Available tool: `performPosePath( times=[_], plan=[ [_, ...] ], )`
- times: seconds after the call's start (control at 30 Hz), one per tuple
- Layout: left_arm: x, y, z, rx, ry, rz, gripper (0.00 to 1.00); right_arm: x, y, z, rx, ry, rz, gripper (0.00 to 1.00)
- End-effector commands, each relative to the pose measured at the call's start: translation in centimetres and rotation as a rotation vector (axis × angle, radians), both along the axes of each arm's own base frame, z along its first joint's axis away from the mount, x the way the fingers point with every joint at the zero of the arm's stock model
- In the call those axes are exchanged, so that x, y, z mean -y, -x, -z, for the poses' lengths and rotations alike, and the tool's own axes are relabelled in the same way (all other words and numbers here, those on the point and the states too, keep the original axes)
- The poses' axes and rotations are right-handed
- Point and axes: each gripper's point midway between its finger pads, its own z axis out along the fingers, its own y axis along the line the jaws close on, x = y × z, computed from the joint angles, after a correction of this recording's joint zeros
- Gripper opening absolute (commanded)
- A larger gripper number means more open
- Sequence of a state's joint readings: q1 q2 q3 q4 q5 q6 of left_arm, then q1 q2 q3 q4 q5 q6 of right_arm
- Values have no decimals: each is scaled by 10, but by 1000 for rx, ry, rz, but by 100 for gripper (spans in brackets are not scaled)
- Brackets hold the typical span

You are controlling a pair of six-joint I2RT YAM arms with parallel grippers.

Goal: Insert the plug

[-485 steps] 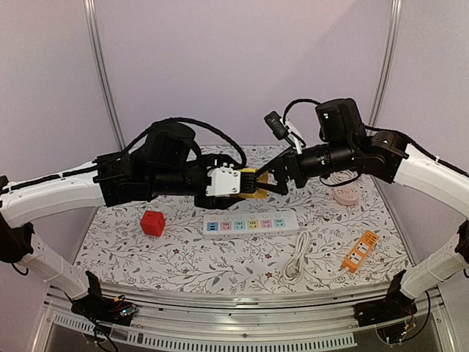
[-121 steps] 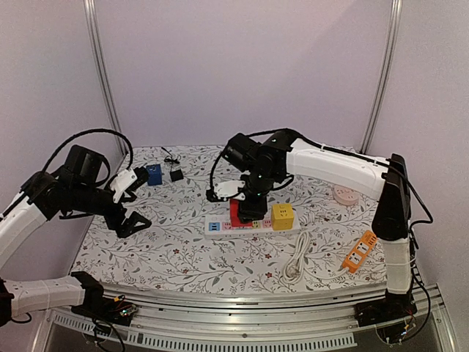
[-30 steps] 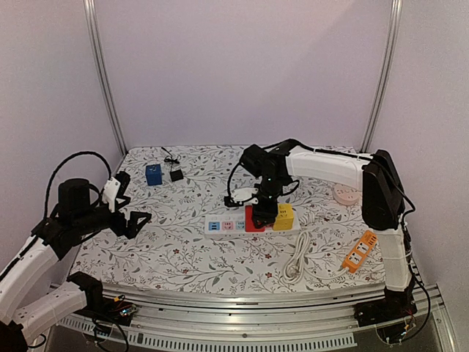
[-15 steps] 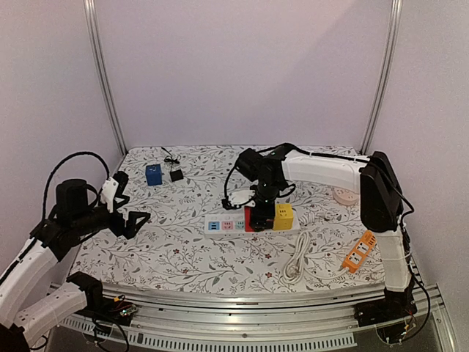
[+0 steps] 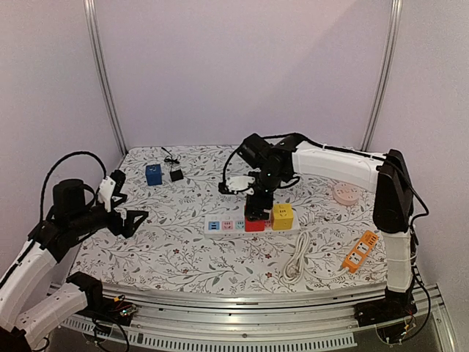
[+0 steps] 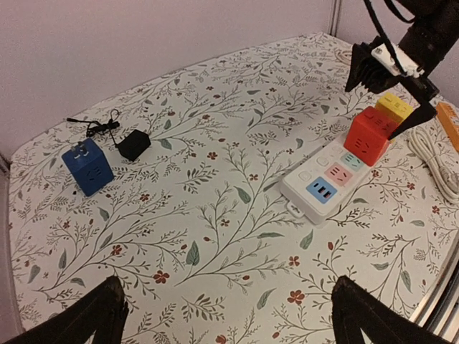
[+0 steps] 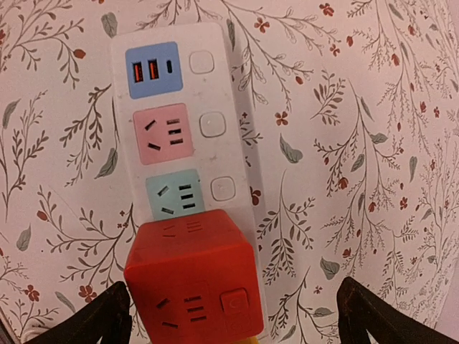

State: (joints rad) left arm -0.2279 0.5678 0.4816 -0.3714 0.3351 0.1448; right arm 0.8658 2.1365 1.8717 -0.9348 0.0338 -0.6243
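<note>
The blue cube point(image 5: 154, 174) point(image 6: 88, 168) stands below and outward of the left gripper's open fingers, so the left gripper will next move outward and down over the blue cube and close on its sides.
The red cube plug point(image 5: 254, 224) sits plugged into the white power strip point(image 5: 220, 226), next to a yellow cube plug point(image 5: 283, 215). My right gripper point(image 5: 256, 208) hangs just above the red cube, open and holding nothing. In the right wrist view the red cube point(image 7: 190, 287) stands on the strip point(image 7: 179, 122) between my spread fingers, and the right gripper point(image 7: 237, 320) is clear of it. My left gripper point(image 5: 132, 220) is open and empty at the left of the table. In the left wrist view point(image 6: 226, 322) it is far from the red cube point(image 6: 369, 136) and the strip point(image 6: 326, 188).
A blue cube point(image 5: 153, 174) and a black adapter point(image 5: 176, 175) lie at the back left. A white coiled cable point(image 5: 296, 258), an orange power strip point(image 5: 360, 251) and a pink round socket point(image 5: 346, 194) lie on the right.
My right gripper has let go of the red cube and risen a little above it. The red cube is now seated in the strip. The left arm has moved down and away to the left.
</note>
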Motion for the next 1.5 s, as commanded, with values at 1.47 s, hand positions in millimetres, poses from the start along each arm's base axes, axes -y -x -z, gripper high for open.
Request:
performPosePath(
  times=[1.47],
  plan=[
    [-88, -321, 134, -575, -281, -665, 95, 65, -32, -115, 215, -342, 528, 99]
  ],
)
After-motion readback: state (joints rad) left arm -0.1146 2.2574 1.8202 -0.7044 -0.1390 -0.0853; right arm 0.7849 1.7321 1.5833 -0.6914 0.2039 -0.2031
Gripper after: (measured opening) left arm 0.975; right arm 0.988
